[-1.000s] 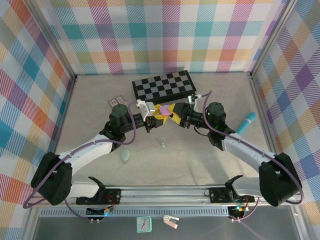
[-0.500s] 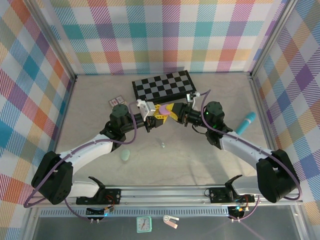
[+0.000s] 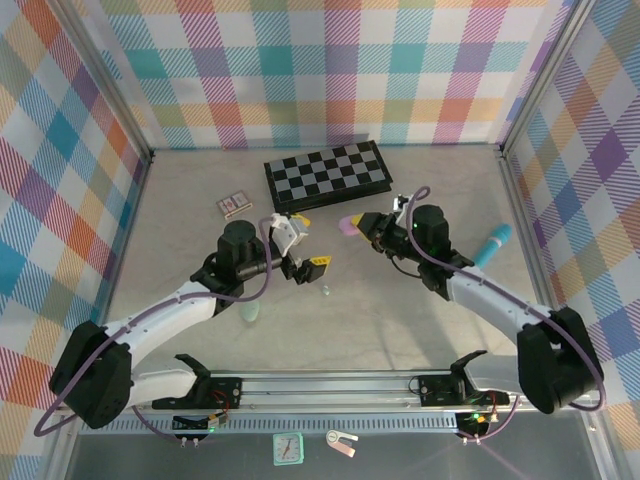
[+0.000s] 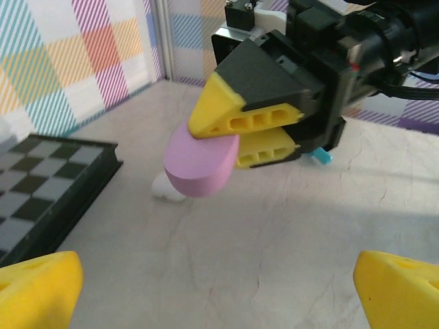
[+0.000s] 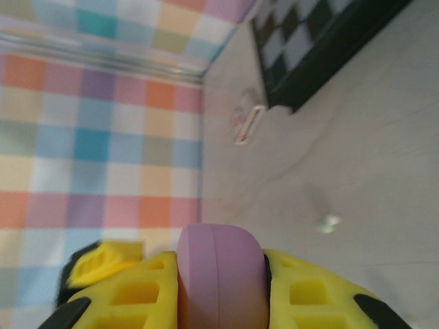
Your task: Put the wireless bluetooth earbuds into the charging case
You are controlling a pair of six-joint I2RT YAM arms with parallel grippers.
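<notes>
I need to move my right gripper down next, tipping its fingers down, and release the lilac charging case on the bare tabletop by the chessboard, which is below my right gripper.
The lilac charging case (image 3: 347, 225) hangs above the table, closed, with my right gripper (image 3: 358, 223) shut on it. In the right wrist view the case (image 5: 221, 274) sits squeezed between the two yellow fingers (image 5: 315, 295). My left gripper (image 3: 308, 244) stands open a little to the left of the case, with nothing between its fingers. Seen from the left wrist, the case (image 4: 201, 164) pokes out of the right gripper's fingers (image 4: 240, 123). A tiny mint earbud (image 3: 326, 290) lies on the table below both grippers and appears as a pale speck (image 5: 328, 222) from the right wrist. A small white object (image 4: 167, 188) lies partly hidden behind the case.
A black-and-white chessboard (image 3: 325, 172) lies at the back of the table. A small card box (image 3: 233, 205) is to its left. A mint case (image 3: 250, 312) lies near the left arm. A teal object (image 3: 492, 245) rests at the right. Checked walls enclose the table.
My left gripper has let go of the lilac case, opened wide and drawn back down-left. The right gripper shut on the case and now holds it alone.
</notes>
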